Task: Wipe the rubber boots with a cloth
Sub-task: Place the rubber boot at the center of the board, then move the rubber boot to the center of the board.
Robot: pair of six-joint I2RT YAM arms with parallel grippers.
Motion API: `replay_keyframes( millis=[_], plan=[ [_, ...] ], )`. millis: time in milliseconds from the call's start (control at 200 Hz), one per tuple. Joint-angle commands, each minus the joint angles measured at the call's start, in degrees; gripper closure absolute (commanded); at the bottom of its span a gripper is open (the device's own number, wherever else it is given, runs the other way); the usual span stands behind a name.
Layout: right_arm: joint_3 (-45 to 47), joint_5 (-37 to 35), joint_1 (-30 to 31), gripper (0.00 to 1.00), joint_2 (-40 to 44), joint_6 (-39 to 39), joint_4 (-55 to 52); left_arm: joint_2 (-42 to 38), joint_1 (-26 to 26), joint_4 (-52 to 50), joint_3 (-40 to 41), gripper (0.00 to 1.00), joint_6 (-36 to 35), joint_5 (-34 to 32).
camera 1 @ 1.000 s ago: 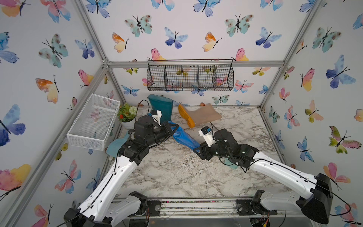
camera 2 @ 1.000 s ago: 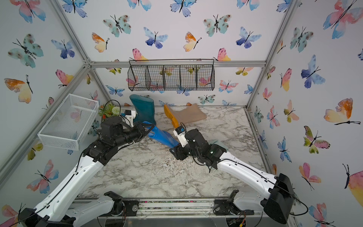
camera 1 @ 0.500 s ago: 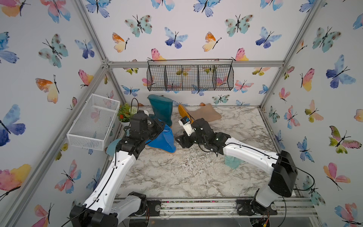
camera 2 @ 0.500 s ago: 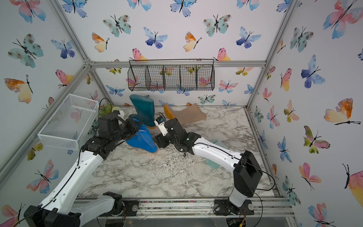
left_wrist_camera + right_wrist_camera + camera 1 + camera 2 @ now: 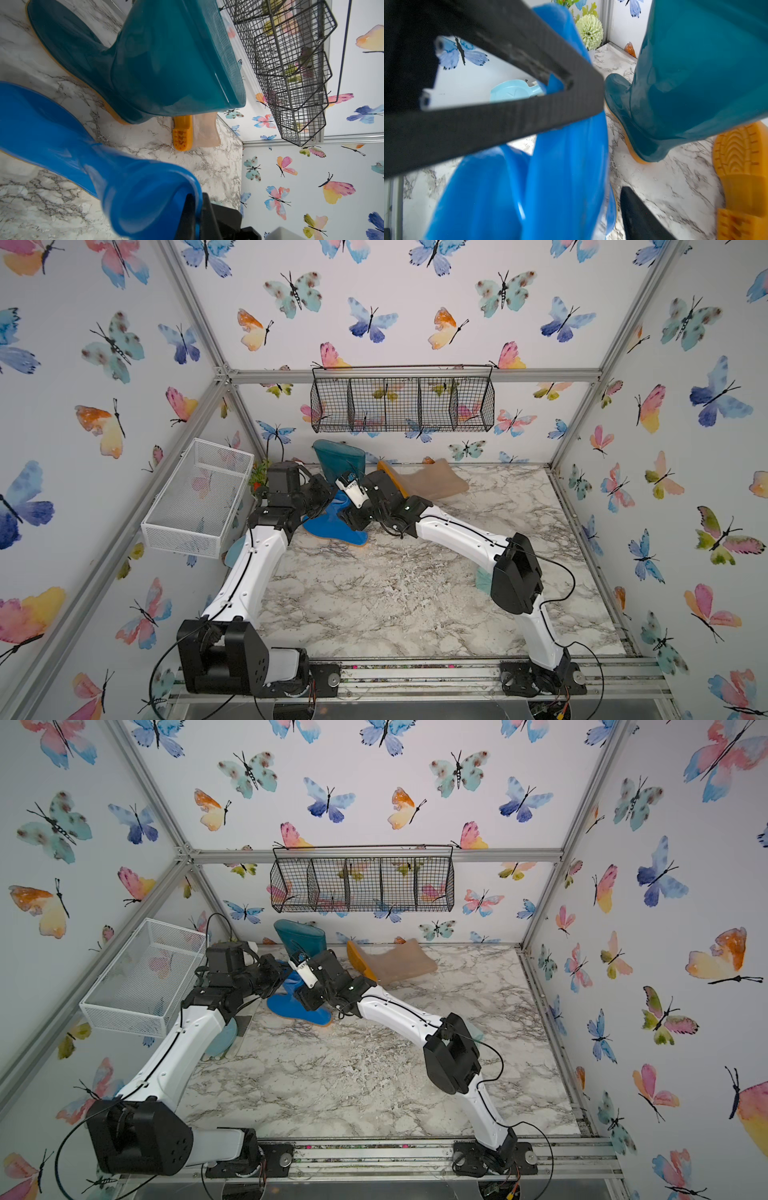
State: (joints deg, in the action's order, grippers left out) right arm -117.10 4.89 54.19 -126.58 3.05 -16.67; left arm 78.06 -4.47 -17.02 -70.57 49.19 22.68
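The left gripper should move the blue boot's rim outward toward the dark teal boot (image 5: 338,458), which is outward of it, and let go, since the blue boot (image 5: 332,524) is standing on its sole.
The bright blue boot (image 5: 332,524) stands on its sole at the back left, shaft leaning. My left gripper (image 5: 196,209) is shut on its top rim. In the right wrist view those same fingers (image 5: 529,62) show pinching the rim. My right gripper (image 5: 352,516) straddles the shaft. One of its fingers (image 5: 639,216) shows with a sliver of table between it and the boot; the other is hidden. The dark teal boot (image 5: 338,458) stands upright just behind. The beige boot (image 5: 432,485) lies on its side. The cloth (image 5: 483,578) lies half hidden behind the right arm's elbow.
A light blue plastic scoop (image 5: 234,549) lies under the left arm. A white mesh basket (image 5: 199,497) hangs on the left wall and a black wire basket (image 5: 401,404) on the back wall. A flower pot (image 5: 259,477) stands in the back left corner.
The blue boot, held aloft between both grippers a second ago, has come down onto its sole at the back left. The right gripper shifted from the foot end to the shaft.
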Motion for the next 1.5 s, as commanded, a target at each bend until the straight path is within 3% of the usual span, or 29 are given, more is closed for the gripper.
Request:
replay_keyframes(
  millis=[0,185,370,511,551,736,986,1111,1266,1497],
  plan=[
    [-3.4,-1.4,-2.0,0.39,-2.3,-0.2,-1.7,1.4,0.7,5.1,-5.2,1.0,-4.2,3.8],
    [-5.6,0.1,-5.3,0.39,-4.6,0.9,-0.4,4.8,1.2,5.9,-6.0,1.0,-4.5,4.0],
    [-4.0,5.1,-8.6,0.32,-3.8,2.1,0.7,7.2,1.3,6.3,-5.8,1.0,-4.9,3.5],
    [1.2,7.6,-9.4,0.28,0.6,1.4,1.0,8.6,1.3,7.3,-6.0,0.65,-5.3,4.4],
    [4.0,7.1,-9.6,0.27,2.8,1.4,1.7,8.8,1.2,7.5,-6.1,0.59,-5.6,4.5],
    [18.2,1.8,-10.6,0.26,12.1,0.6,7.1,10.6,1.2,6.3,-7.9,0.57,-7.7,8.0],
    [24.8,-3.8,-14.7,0.25,13.9,4.5,7.8,8.9,1.3,3.7,-10.7,0.52,-9.7,7.9],
    [19.9,-7.7,-17.3,0.25,8.5,6.9,5.0,6.5,1.2,2.3,-9.9,0.49,-10.0,8.2],
    [5.6,-10.8,-18.9,0.23,-3.0,6.4,-1.1,3.8,1.2,0.8,-7.9,0.47,-10.9,8.9],
    [-11.7,-4.3,-21.4,0.23,-17.7,8.8,-5.0,-4.1,0.7,-2.2,-0.9,0.37,-16.1,5.6]
  ],
)
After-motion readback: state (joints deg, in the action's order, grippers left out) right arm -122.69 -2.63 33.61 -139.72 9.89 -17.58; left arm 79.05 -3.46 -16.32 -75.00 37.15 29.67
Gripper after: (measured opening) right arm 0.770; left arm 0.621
